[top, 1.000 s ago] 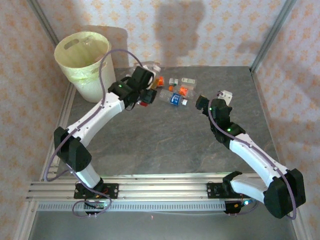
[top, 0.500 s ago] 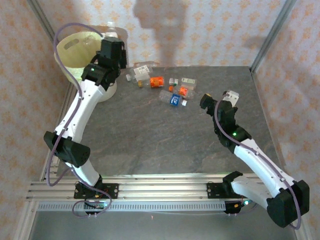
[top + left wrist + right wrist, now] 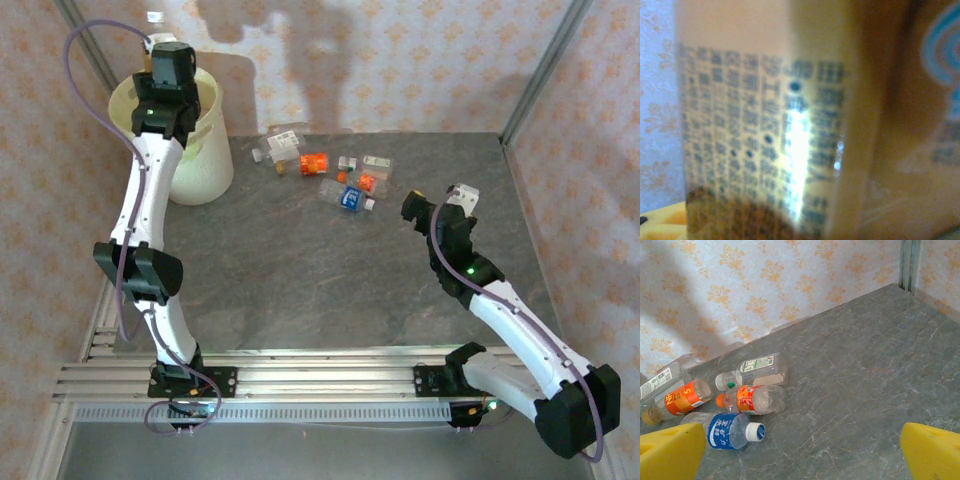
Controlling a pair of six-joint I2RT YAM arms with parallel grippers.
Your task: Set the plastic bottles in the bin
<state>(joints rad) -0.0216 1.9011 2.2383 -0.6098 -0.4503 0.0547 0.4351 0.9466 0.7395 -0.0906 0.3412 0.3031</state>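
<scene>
The left gripper shifts toward the side of the bin beside it next, over the bin's opening (image 3: 122, 103). It then releases the plastic bottle, since that opening lies below the gripper.
The cream-white bin (image 3: 204, 152) stands at the table's far left corner. My left gripper (image 3: 160, 50) hangs over its rim, shut on a plastic bottle whose printed yellowish label (image 3: 765, 130) sits right against the left wrist camera. Several plastic bottles lie at the back of the table: an orange-labelled one (image 3: 314, 161) (image 3: 682, 397), a blue-labelled one (image 3: 348, 198) (image 3: 727, 431), a smaller orange one (image 3: 366, 182) (image 3: 752, 399) and a green-labelled one (image 3: 757, 367). My right gripper (image 3: 436, 198) (image 3: 802, 455) is open, low over the table to the right of them, with nothing between its yellow fingertips (image 3: 670, 450).
A clear crushed bottle (image 3: 287, 142) lies nearest the back wall. Patterned walls and metal corner posts (image 3: 540, 70) close in the table. Bare grey stone surface (image 3: 320, 280) stretches between the arms and the bottles.
My left arm has swung from the bottle cluster up and left to above the bin, carrying a bottle. The right arm has barely shifted.
</scene>
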